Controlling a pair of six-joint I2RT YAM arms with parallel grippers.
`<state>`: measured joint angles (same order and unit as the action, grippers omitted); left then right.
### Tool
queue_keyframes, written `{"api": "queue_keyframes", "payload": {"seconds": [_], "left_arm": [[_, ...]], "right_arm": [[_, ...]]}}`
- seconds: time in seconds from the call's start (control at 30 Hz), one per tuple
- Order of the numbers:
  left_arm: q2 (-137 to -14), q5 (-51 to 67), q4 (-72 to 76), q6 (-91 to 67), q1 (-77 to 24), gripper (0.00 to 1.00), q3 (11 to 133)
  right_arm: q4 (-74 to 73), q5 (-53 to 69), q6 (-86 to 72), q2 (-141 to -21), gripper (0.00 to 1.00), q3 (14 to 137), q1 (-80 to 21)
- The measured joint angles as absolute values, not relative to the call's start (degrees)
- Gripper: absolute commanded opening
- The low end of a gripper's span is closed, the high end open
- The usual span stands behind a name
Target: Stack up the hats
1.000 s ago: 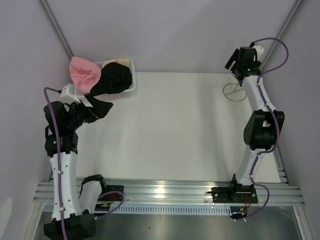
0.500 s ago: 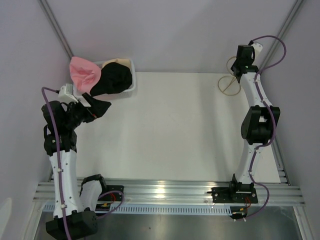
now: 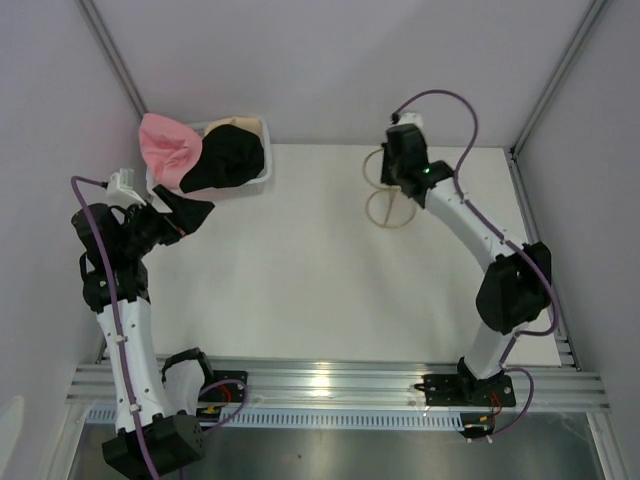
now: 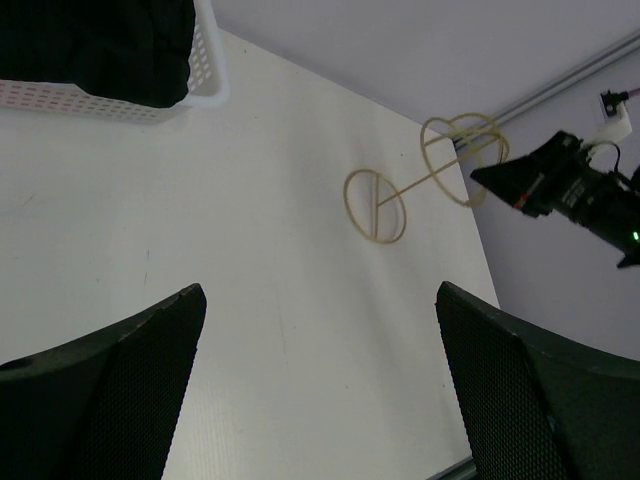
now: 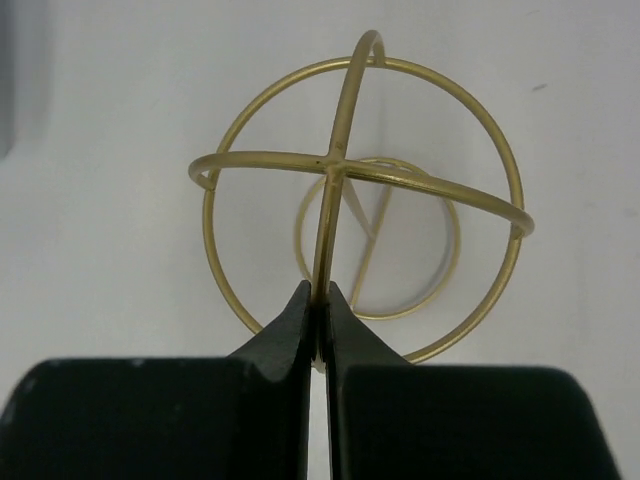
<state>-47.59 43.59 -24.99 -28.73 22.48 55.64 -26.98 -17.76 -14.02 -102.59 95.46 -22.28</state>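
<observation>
The middle of the tabletop is bare, so I will carry the gold wire stand back and to the left in the top view over it with my right gripper and release it.
The hats lie heaped in a white mesh basket point(image 3: 258, 183) at the back left: a pink hat point(image 3: 163, 148), a black hat point(image 3: 230, 158) and a beige hat point(image 3: 252, 127) behind it. The black hat point(image 4: 100, 40) also shows in the left wrist view. My left gripper point(image 3: 195, 212) hangs open just in front of the basket, with nothing between its fingers point(image 4: 320, 295). My right gripper point(image 3: 393, 165) is shut on the top ring of a gold wire stand point(image 5: 333, 165), whose base ring point(image 3: 370, 210) sits on the table at the back middle.
The white basket point(image 4: 205, 85) stands against the back wall at the table's left corner. The gold wire stand point(image 4: 405, 188) leans toward the right gripper point(image 4: 490, 175). Grey walls close in the back and both sides, and an aluminium rail point(image 3: 330, 380) runs along the near edge.
The right gripper has shut on the wire stand and carried it from the back right corner leftward to the back middle. The left arm has drawn slightly left.
</observation>
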Motion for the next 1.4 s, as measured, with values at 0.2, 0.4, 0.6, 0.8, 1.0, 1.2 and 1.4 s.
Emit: {"api": "queue_keyframes", "payload": {"seconds": [0.2,0.4,0.6,0.8,1.0,1.2,1.4], "left_arm": [[-47.46,44.01,-24.95,-29.06,24.43,1.00,55.64],[-46.33,44.38,-24.93,-29.08,25.52,0.99,55.64],[-44.73,44.97,-24.69,-29.12,26.46,0.99,55.64],[-43.77,45.12,-24.71,-29.02,27.31,0.99,55.64],[-44.21,43.22,-26.00,-28.91,26.92,0.99,56.47],[-54.13,28.47,-34.76,-27.79,16.25,0.99,72.14],[-73.41,17.10,-38.57,-27.90,11.14,1.00,92.66]], "right_arm": [[-26.72,-14.26,-14.41,-89.47,0.00,81.43,-39.42],[-29.65,-13.23,-17.72,-79.96,0.00,74.89,-46.17],[-31.16,-13.69,-19.27,-76.44,0.00,71.92,-49.63],[-27.77,-11.60,-20.18,-73.01,0.43,65.71,-51.51],[-32.62,-9.08,-19.27,-71.96,1.00,67.40,-52.47],[-42.37,-5.08,-12.93,-72.79,1.00,91.88,-52.45],[-36.03,-0.03,-8.12,-71.07,0.99,103.96,-39.29]]}}
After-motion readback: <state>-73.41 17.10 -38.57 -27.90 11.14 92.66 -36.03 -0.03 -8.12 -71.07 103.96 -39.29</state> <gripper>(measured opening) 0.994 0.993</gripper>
